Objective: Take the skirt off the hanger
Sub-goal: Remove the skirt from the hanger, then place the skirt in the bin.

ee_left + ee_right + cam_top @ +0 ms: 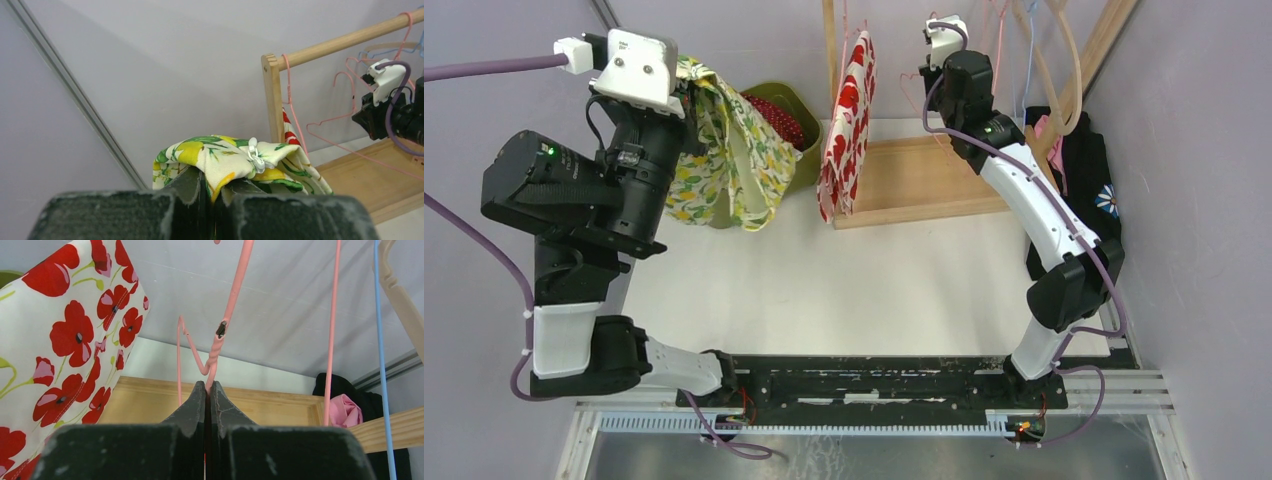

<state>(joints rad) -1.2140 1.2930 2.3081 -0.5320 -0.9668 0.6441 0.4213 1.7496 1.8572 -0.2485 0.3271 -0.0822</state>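
Note:
My left gripper carries the skirt (724, 165) outward next, then lowers and releases it inside the green basket (782, 122). The basket, already holding cloth, stands below and outward.
The skirt (724, 165), cream with a yellow lemon and green leaf print, hangs bunched in the air at the back left, apart from the rack. My left gripper (214, 182) is shut on a fold of the skirt (220, 155) by a small white zip pull. An empty pink wire hanger (220, 335) hangs from the wooden rail (345, 40). My right gripper (208, 385) is shut on its twisted neck, just below the hook. Seen from above, the right gripper (931, 75) sits by the rack's upper middle.
A white garment with red poppies (849, 120) hangs on the rack between the two arms. A green basket (802, 105) holding red dotted cloth stands behind the skirt. Further hangers, pink, blue and wooden, fill the rack's right end, above its wooden base (924, 180), and dark and pink clothes (1084, 170) lie on the table to the right of the rack.

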